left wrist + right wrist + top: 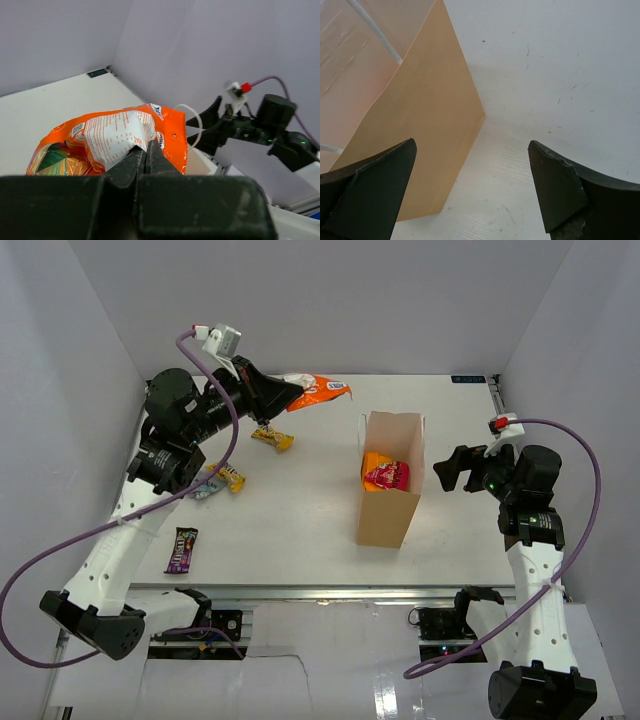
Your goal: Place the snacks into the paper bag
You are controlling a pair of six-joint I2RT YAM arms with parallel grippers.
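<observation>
Next, my left gripper moves to the right in the top view, over the paper bag's opening [393, 448], and releases there, since the chip bag hangs outside it.
The tan paper bag [388, 515] stands open right of the table's middle, with an orange and a pink-red packet [386, 476] inside. My left gripper [287, 395] is shut on the edge of the large orange chip bag [322, 390] over the back middle of the table; the left wrist view shows the jaws pinching the chip bag [115, 132]. A yellow packet [272, 438], another yellow packet [230, 478] and a purple packet [181, 549] lie on the table. My right gripper [446, 470] is open and empty beside the bag's right wall [425, 125].
White walls close in the table on the left, back and right. A small pale packet [204, 488] lies against the second yellow one. The bag's white handles [375, 37] stick up at its rim. The right arm [270, 125] shows in the left wrist view.
</observation>
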